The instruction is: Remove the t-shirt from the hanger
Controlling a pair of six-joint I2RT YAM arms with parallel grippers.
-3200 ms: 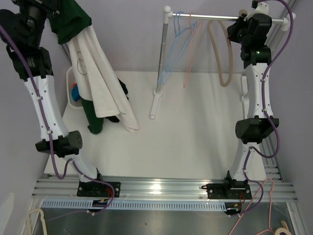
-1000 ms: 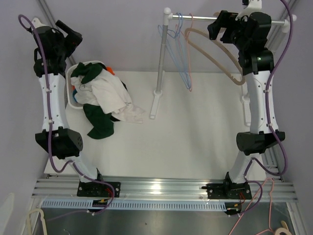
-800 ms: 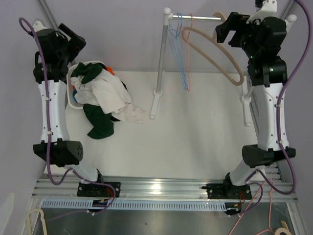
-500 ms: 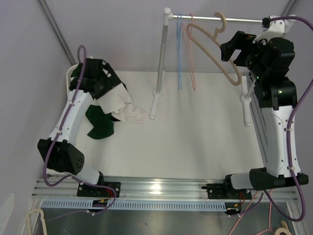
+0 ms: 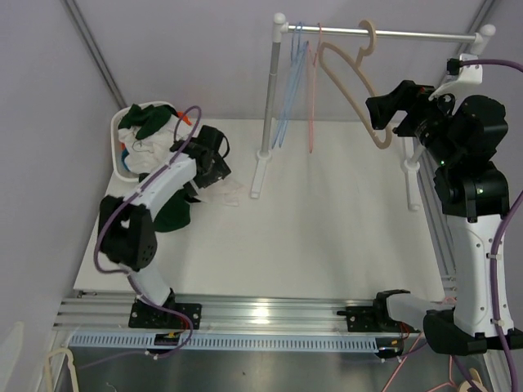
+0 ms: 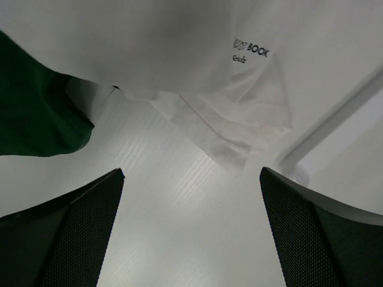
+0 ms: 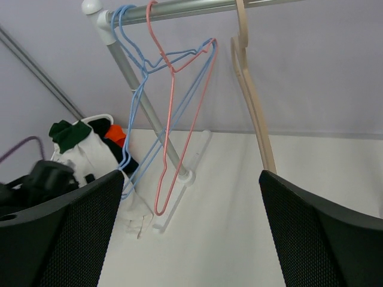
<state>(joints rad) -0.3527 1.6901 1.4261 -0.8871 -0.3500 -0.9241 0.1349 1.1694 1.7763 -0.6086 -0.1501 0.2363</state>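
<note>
My left gripper needs to slide outward next until its open fingers are on both sides of the near edge of the white t-shirt, because that edge is just outward of them.
The white t-shirt [image 5: 154, 152] lies crumpled at the table's left, partly over a basket. It fills the top of the left wrist view as the white t-shirt [image 6: 179, 48] with a small "BOOK" print. A bare beige hanger [image 5: 353, 72] hangs on the rail; the right wrist view shows the same beige hanger [image 7: 254, 101]. My left gripper [image 5: 214, 163] hovers low beside the shirt, open, with only table between its fingers [image 6: 66, 227]. My right gripper [image 5: 382, 110] is open and empty in the air, just right of the beige hanger.
A green garment [image 5: 169, 214] lies next to the shirt, also seen as green cloth [image 6: 36, 107]. The white basket [image 5: 116, 131] holds more clothes. A blue hanger [image 7: 134, 107] and a pink hanger [image 7: 170, 119] hang on the rack, whose pole [image 5: 270, 90] stands mid-table.
My left arm has swung down from high at the left to just above the clothes pile. My right arm has drawn back right, away from the rail; the beige hanger stays on it.
</note>
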